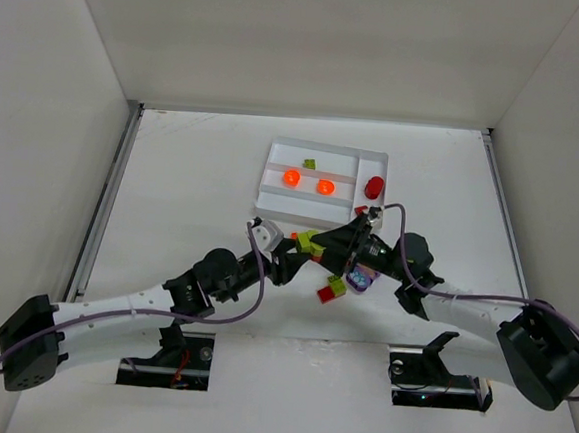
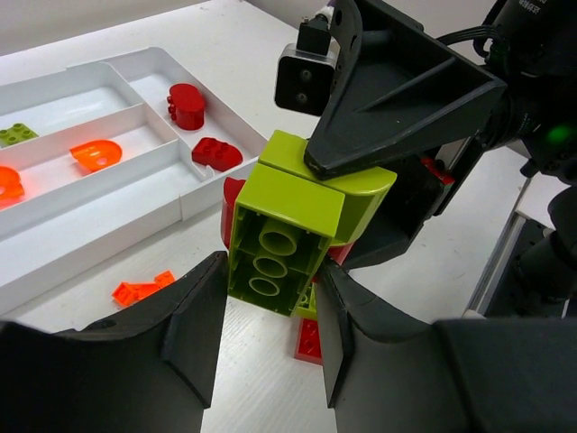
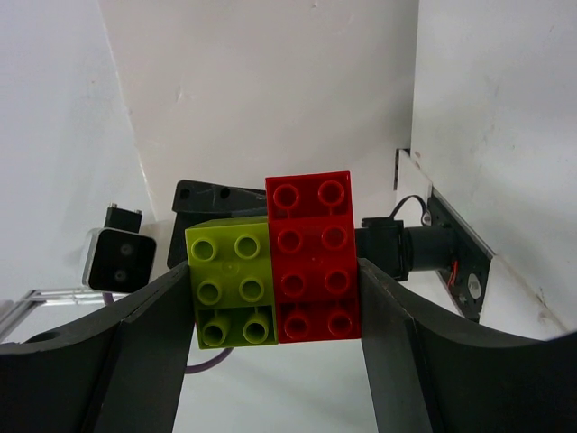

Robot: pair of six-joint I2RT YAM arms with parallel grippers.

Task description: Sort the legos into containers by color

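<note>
My left gripper holds the lime green lego and should carry it outward to the tray's far section [image 1: 294,155], lower and release it, since the small green piece sits there.
A lime green lego [image 2: 279,239] and a red lego [image 3: 312,257] are stuck side by side and held above the table between both arms. My left gripper [image 2: 270,278] is shut on a second lime green lego, joined to the pair. My right gripper [image 3: 275,271] is shut across the joined pair, one finger on the lime side [image 3: 230,284] and one on the red side. In the top view the two grippers, left [image 1: 297,249] and right [image 1: 319,243], meet just in front of the white tray [image 1: 271,197]. The tray holds orange pieces [image 1: 292,177], a small green piece [image 1: 310,164] and red pieces [image 1: 374,186].
Loose legos lie on the table under the grippers: a red and green pair [image 1: 331,290], a purple piece [image 1: 362,279] and a small orange piece [image 2: 140,290]. White walls enclose the table on three sides.
</note>
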